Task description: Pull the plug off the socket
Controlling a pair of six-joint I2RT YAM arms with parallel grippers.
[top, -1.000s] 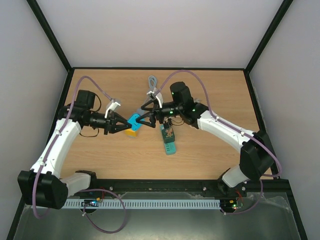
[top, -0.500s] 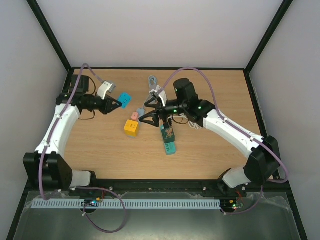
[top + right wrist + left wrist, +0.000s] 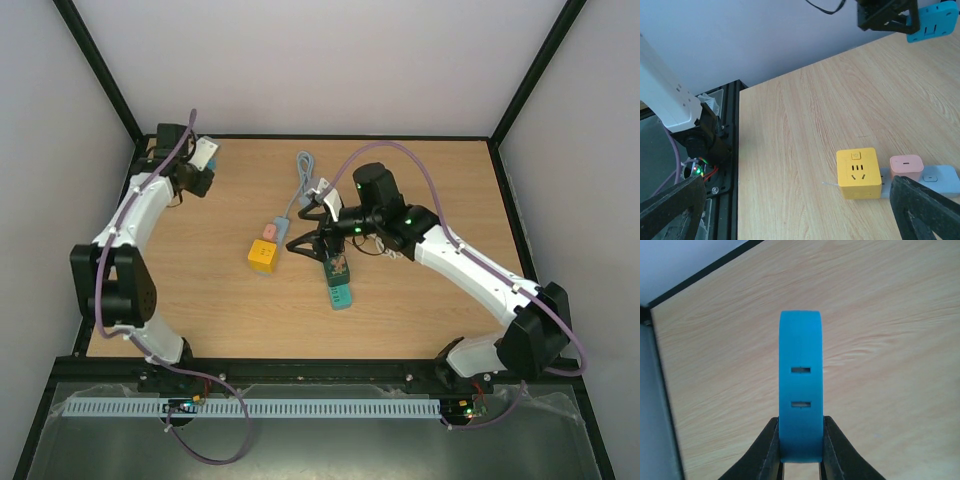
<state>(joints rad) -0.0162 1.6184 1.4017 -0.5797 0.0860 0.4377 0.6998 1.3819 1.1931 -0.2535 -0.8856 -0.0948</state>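
Observation:
My left gripper should next lower the blue plug to the bare tabletop below and release it, as it already hangs clear of the yellow cube socket.
My left gripper is shut on the blue plug and holds it above the bare tabletop. In the top view it is at the back left corner. The yellow cube socket sits mid-table, apart from the blue plug. Behind it a pink plug sits on a grey strip. My right gripper is open and empty just right of the cube. The right wrist view shows the cube, the pink plug and, far off, the blue plug.
A grey cable runs from the strip toward the back. A teal block lies under my right wrist. A black frame rail edges the table's left side. The wooden tabletop spreads between the arms.
My left gripper has carried the blue plug away from the yellow cube to the back left corner. My right gripper has drawn back slightly to the right and stays open.

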